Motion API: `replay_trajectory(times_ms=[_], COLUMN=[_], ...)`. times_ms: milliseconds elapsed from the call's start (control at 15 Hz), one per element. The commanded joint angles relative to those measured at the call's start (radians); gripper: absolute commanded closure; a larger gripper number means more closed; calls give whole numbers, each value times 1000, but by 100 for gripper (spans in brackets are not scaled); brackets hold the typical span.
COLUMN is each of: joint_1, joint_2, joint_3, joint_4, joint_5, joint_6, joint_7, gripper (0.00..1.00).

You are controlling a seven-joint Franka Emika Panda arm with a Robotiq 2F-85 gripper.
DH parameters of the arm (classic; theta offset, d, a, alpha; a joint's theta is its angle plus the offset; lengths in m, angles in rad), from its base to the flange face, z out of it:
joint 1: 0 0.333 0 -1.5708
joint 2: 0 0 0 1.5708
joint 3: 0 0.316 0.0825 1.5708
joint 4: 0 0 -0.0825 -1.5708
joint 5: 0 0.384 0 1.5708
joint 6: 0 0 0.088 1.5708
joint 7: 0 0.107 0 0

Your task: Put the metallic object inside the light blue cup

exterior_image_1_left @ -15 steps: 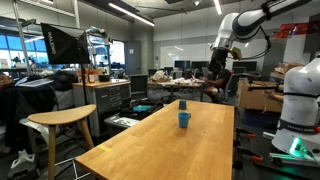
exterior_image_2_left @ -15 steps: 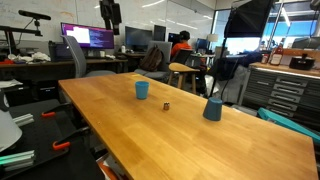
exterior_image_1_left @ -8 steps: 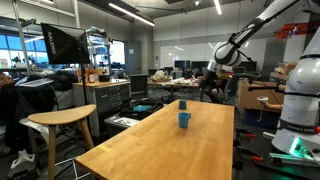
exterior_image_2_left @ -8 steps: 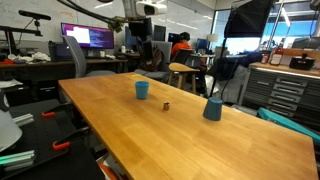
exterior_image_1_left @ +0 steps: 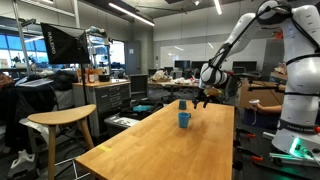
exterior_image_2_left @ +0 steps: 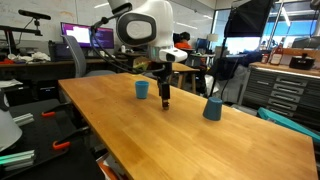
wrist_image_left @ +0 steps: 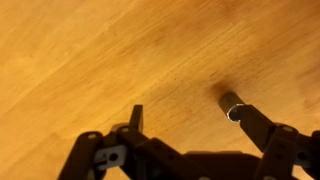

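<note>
My gripper shifts toward the right in the wrist view next, then down around the metallic object [wrist_image_left: 231, 105], which lies below it, off-center by that side's finger.
The light blue cup [exterior_image_2_left: 142, 89] stands upright on the wooden table [exterior_image_2_left: 120, 125]; it also shows in an exterior view [exterior_image_1_left: 184, 120]. The metallic object [wrist_image_left: 230, 100] is a small short cylinder standing on end on the wood. My gripper [wrist_image_left: 188, 110] is open and low over the table, with one fingertip right beside the metallic object and nothing between the fingers. In an exterior view my gripper [exterior_image_2_left: 165, 97] hangs just beside the light blue cup and just above the metallic object. It also shows over the table's far part [exterior_image_1_left: 204, 97].
A darker blue cup [exterior_image_2_left: 212, 108] stands further along the table, also seen in an exterior view [exterior_image_1_left: 182, 104]. A stool [exterior_image_1_left: 62, 120] stands by the table's side. Desks, monitors and chairs fill the background.
The arm has swung down from high above the background to the table. My gripper now hangs low over the wood by the metallic object.
</note>
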Motion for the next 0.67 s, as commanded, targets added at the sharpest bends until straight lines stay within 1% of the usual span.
replay_trajectory(times_ms=[0,200,267,333,467,600], joint_1=[48,55,56,61,47,40], joint_2=[192,255,257,251,244,241], joint_3=[-18,12,25,28,61,77], joint_4=[193,265,277,277,279,271], joint_5=[-15,20,31,33,62,89], joint_6=[-41,-55,-69,-71,-95,-114], joint_7=[91,89,87,84,64,55], gripper=[0,0,0,0,0,0])
